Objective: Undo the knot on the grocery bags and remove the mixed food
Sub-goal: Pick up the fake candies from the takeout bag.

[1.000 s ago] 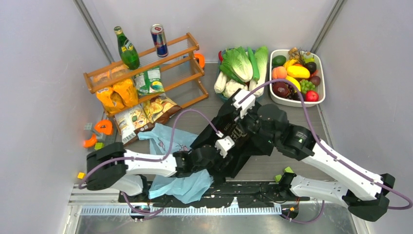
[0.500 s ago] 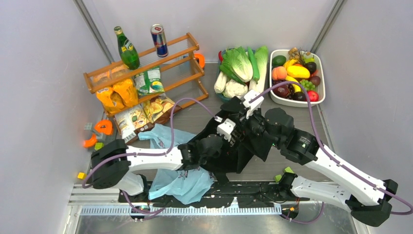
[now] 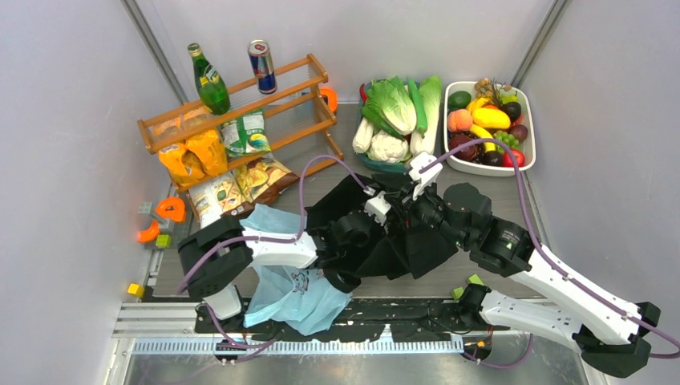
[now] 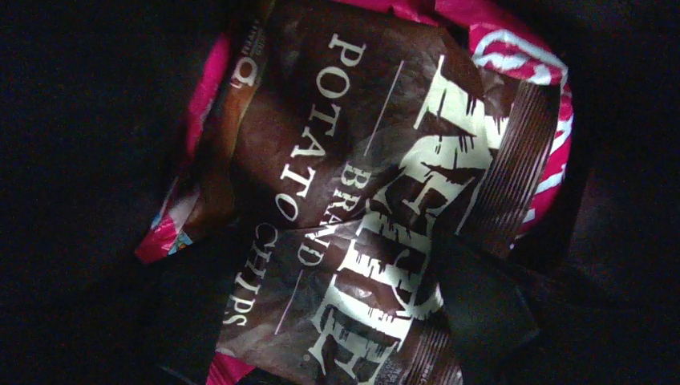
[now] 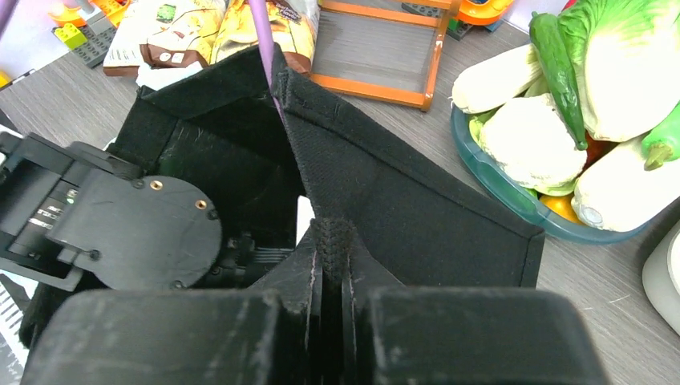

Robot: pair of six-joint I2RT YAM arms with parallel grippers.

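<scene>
I will next close the open fingers of my left gripper across the lettered middle of the potato chips packet, since the packet already lies between them.
The black fabric tote [image 3: 417,245] lies mid-table with its mouth held up. My right gripper [image 5: 333,269] is shut on a strap at the tote's rim [image 5: 333,237]; from above, this gripper [image 3: 401,215] sits at the tote's far side. My left arm [image 3: 281,249] reaches into the tote, its fingers hidden from above. Inside, my left gripper [image 4: 337,301] stands open, one dark finger [image 4: 481,309] on each side of a dark brown potato chips packet [image 4: 361,160]. A shiny pink packet [image 4: 513,40] lies beneath it. The light-blue plastic bag [image 3: 301,301] lies flat under the left arm. No knot shows.
A wooden rack [image 3: 240,104] at the back left carries a green bottle [image 3: 208,80], a can [image 3: 261,66] and crisp packs [image 3: 200,156]. A basin of vegetables [image 3: 397,112] and a white dish of fruit [image 3: 489,120] stand at the back right. Orange pieces [image 3: 170,210] lie left.
My left gripper has pushed deeper into the black tote and its jaws have opened wide. My right gripper has drawn the tote's rim a little to the right and front, still shut on it.
</scene>
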